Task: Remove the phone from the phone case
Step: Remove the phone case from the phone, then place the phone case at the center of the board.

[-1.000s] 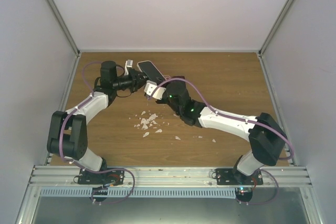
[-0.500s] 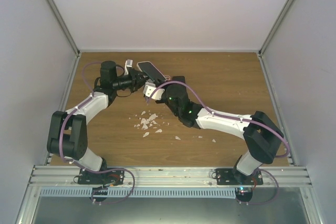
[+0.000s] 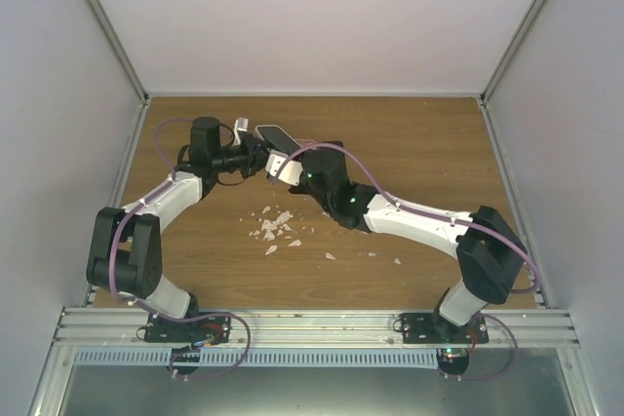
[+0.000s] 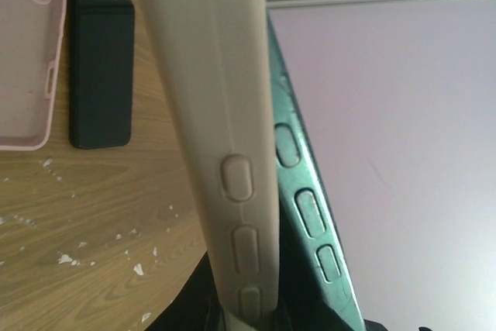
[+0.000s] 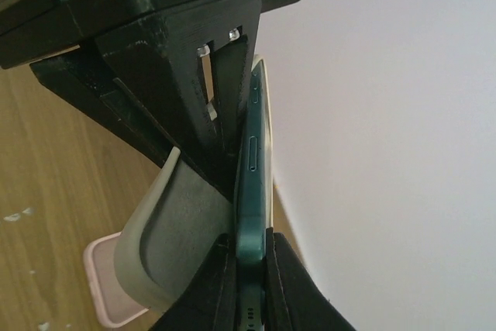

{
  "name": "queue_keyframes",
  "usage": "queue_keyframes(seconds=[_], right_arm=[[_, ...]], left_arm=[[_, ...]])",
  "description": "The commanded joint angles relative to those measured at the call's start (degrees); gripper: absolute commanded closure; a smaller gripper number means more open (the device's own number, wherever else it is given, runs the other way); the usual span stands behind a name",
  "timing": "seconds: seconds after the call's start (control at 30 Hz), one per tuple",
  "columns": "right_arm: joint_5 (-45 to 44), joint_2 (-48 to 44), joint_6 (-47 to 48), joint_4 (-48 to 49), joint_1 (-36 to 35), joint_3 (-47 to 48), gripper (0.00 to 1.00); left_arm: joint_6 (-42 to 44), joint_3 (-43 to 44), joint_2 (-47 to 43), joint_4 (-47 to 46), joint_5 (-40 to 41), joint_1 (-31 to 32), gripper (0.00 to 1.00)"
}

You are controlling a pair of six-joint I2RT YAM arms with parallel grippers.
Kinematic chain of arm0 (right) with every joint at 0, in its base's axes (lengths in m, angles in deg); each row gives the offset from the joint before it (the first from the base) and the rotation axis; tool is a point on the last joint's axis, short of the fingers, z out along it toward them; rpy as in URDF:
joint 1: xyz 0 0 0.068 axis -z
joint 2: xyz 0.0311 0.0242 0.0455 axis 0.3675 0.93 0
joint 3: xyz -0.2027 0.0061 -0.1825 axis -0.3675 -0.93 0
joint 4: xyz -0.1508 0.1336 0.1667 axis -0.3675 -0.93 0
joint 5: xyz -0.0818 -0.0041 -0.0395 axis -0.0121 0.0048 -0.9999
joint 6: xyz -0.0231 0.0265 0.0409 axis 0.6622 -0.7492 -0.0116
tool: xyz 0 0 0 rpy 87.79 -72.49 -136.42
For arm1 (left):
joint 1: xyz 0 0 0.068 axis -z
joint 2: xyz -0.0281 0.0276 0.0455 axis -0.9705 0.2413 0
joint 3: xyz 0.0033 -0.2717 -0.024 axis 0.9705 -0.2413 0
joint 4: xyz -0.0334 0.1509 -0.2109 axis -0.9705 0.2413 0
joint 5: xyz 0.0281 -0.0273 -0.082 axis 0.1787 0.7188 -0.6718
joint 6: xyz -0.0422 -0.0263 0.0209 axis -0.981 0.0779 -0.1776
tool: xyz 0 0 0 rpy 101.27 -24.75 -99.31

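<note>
My left gripper lowers back to the white flakes below it and nearer my base next, and releases the cream case clear of the pink one.
Both grippers hold the phone partly out of its case (image 3: 274,134) in the air near the back of the table, a little left of centre. In the left wrist view my left gripper (image 4: 248,319) is shut on the cream case (image 4: 225,114), whose edge shows raised button bumps. The teal phone's edge (image 4: 310,215) stands apart from it on the right. In the right wrist view my right gripper (image 5: 252,269) is shut on the lower end of the teal phone (image 5: 252,184). The case (image 5: 167,246) curls away from it to the left. From above, the left gripper (image 3: 257,152) and right gripper (image 3: 289,153) nearly meet.
A pink empty case (image 4: 23,52) and a dark phone-sized slab (image 4: 101,60) lie on the wooden table below. White flakes (image 3: 274,226) are scattered at mid table. The cell's back wall (image 3: 312,17) is close behind the phone.
The right arm has moved slightly down. The held phone now looks shorter and more tilted from above. Both grips are unchanged.
</note>
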Motion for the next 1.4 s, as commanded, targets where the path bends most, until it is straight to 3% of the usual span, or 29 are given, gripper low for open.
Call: queue_keyframes(seconds=[0.0,0.53,0.73,1.03,1.37], right_arm=[[-4.2,-3.2,-6.1,0.8,3.4,4.3,1.0],[4.4,-5.2,-14.1,-9.8,8.4,9.5,1.0],[6.1,-8.0,-14.5,-12.3,12.2,8.3,1.0],[6.1,-13.2,-13.9,-13.6,15.4,2.2,1.0],[5.4,-18.8,-13.7,-15.8,19.2,-3.4,0.99]], left_arm=[[10.3,-2.5,-1.8,4.8,4.9,-0.6,1.0],[17.6,-3.5,-2.2,7.4,9.3,-0.6,1.0],[22.5,-8.0,-3.8,3.0,3.5,-0.6,1.0],[30.8,-8.4,-1.4,8.4,-5.7,0.6,1.0],[33.5,-15.4,-1.9,10.0,-4.6,4.8,1.0]])
